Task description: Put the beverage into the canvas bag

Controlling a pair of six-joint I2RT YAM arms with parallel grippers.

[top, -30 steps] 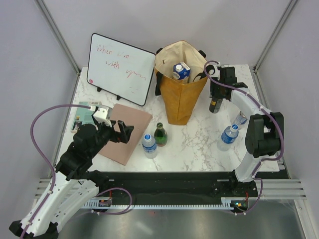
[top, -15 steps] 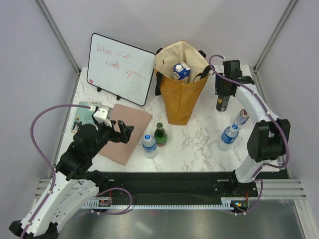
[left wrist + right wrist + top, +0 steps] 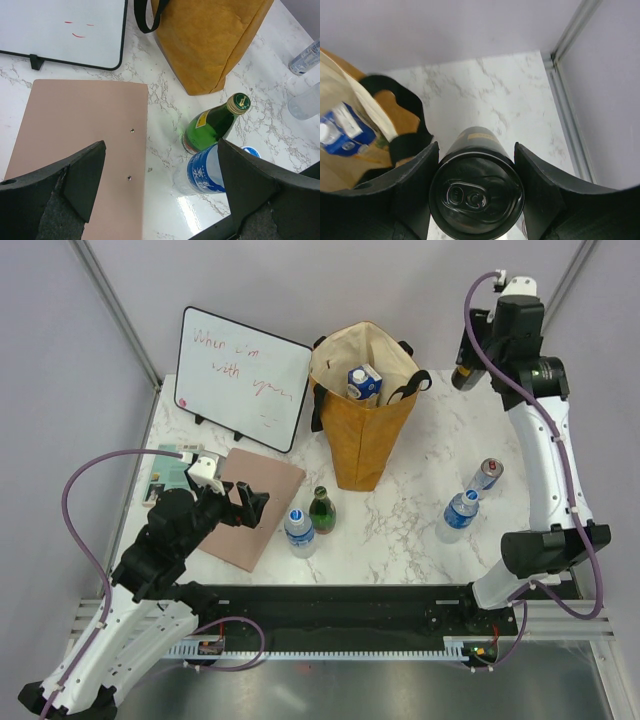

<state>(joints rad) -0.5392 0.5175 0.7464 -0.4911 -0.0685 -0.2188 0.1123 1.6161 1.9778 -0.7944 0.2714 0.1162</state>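
My right gripper holds a can and needs to swing to the left in the top view next, then go down into the bag's whiteboard side and release, as the carton leaves room there.
The canvas bag stands upright at the back middle, mustard-brown with cream lining, a blue-and-white carton inside. My right gripper is shut on a black can and holds it high in the air, right of the bag's open mouth. The right wrist view shows the bag's lining, a black handle and the carton at lower left. My left gripper is open and empty over a pink board, with a green bottle and a water bottle just to its right.
A whiteboard leans at the back left. The green bottle and water bottle stand in front of the bag. Another water bottle and a standing can are at the right. Frame posts rise at the back corners.
My right arm has lifted the black can from near table height beside the bag up and toward the back right. The left arm has not moved.
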